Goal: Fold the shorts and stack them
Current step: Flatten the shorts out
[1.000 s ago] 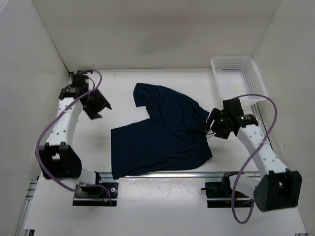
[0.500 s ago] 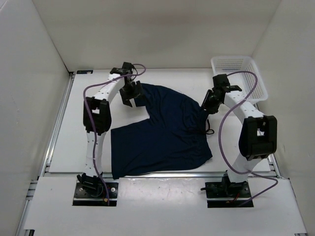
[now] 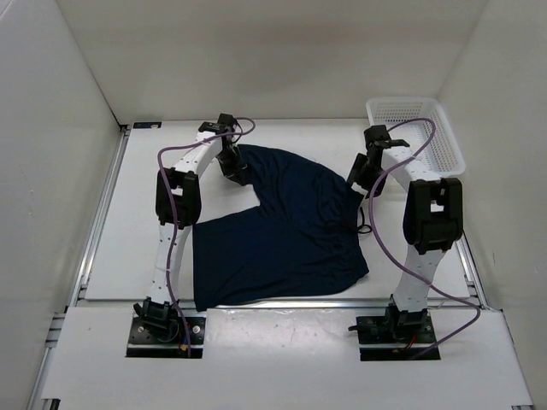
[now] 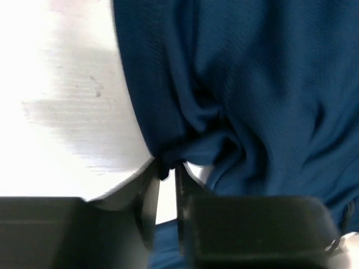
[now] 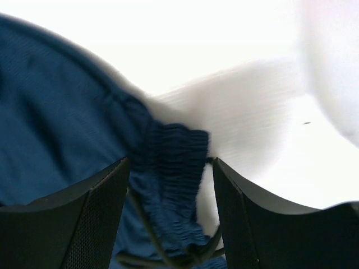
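Next, my left gripper pulls the shorts' far leg's hemmed corner left in the top view and back over bare table (image 3: pixel 221 180) (image 4: pixel 61 148), then opens, since the leg is bunched.
The dark navy shorts (image 3: pixel 282 226) lie spread flat in the middle of the table, with one leg reaching toward the far left. My left gripper (image 3: pixel 235 171) sits at that far leg's edge. In the left wrist view it (image 4: pixel 167 168) is shut on a bunched fold of the shorts (image 4: pixel 247 84). My right gripper (image 3: pixel 357 181) is at the far right corner of the waist. In the right wrist view it (image 5: pixel 171 162) stands open, its fingers (image 5: pixel 106 213) on either side of the ribbed waistband (image 5: pixel 174 168) without pinching it. The thin drawstring (image 5: pixel 168 260) loops below.
A white mesh basket (image 3: pixel 414 132) stands at the far right corner, just behind my right arm. White walls enclose the table on three sides. The drawstring's loose end (image 3: pixel 363 224) trails off the shorts' right edge.
Both arms swung in from the sides to the far edge of the shorts. The left gripper shut on the leg fabric. The right gripper came down around the waistband corner.
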